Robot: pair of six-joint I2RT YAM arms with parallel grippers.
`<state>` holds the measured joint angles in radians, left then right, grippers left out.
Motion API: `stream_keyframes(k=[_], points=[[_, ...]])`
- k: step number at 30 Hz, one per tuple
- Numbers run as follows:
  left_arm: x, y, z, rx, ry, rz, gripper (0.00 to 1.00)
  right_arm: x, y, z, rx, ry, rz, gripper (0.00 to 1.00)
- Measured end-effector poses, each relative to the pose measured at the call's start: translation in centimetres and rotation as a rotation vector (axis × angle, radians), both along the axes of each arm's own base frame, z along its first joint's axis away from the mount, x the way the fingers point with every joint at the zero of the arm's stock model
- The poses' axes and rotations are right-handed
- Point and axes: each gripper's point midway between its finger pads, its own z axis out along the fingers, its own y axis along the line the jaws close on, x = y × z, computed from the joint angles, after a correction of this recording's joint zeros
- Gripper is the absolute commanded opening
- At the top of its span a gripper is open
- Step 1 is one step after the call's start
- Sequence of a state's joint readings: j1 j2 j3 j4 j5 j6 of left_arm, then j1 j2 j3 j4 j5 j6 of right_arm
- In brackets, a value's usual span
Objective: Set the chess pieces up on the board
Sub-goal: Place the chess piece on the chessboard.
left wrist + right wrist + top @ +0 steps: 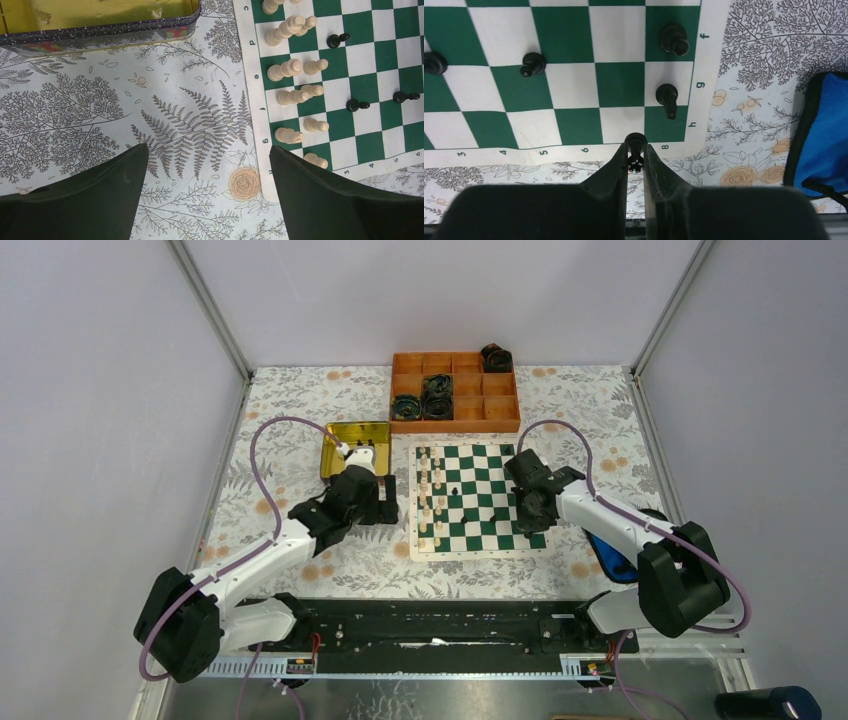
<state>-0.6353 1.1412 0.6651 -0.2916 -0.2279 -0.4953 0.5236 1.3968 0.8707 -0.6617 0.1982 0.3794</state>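
Note:
I need to move my right gripper to the right in the wrist view, then down to release there, because the green corner square by the h is empty.
The board lies at the table's middle, green and white. Cream chess pieces stand in its two left columns, seen close in the left wrist view. A few black pieces are scattered across it. My right gripper is shut on a small black piece with a notched top, hanging over the board's near edge by the right corner. Two more black pieces stand just beyond it. My left gripper is open and holds nothing, over the floral cloth just left of the board.
An orange compartment tray with dark cable rolls sits behind the board. A yellow tin lies far left of it, its rim ahead of my left gripper. A blue object lies right of the board's near corner.

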Motion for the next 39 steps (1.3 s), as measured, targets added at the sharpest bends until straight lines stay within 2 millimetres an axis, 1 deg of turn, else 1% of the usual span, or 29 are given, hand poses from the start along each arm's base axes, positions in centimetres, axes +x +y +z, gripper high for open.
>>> stream_keyframes(k=[12, 20, 35, 38, 39], points=[[-0.2, -0.4, 0.1, -0.002, -0.003, -0.014, 0.99, 0.2, -1.4, -0.4, -0.002, 0.011, -0.067, 0.05], [-0.3, -0.5, 0.1, -0.001, -0.003, -0.018, 0.99, -0.1, -2.5, -1.0, -0.004, 0.035, -0.107, 0.05], [-0.4, -0.3, 0.0, 0.005, 0.001, -0.016, 0.99, -0.1, -2.6, -2.6, 0.023, 0.102, -0.137, 0.07], [-0.4, -0.3, 0.0, 0.007, 0.000, -0.014, 0.99, -0.1, -2.6, -2.8, 0.027, 0.106, -0.141, 0.09], [-0.4, -0.3, 0.0, 0.007, 0.000, -0.014, 0.99, -0.1, -2.6, -2.8, 0.029, 0.107, -0.143, 0.11]])
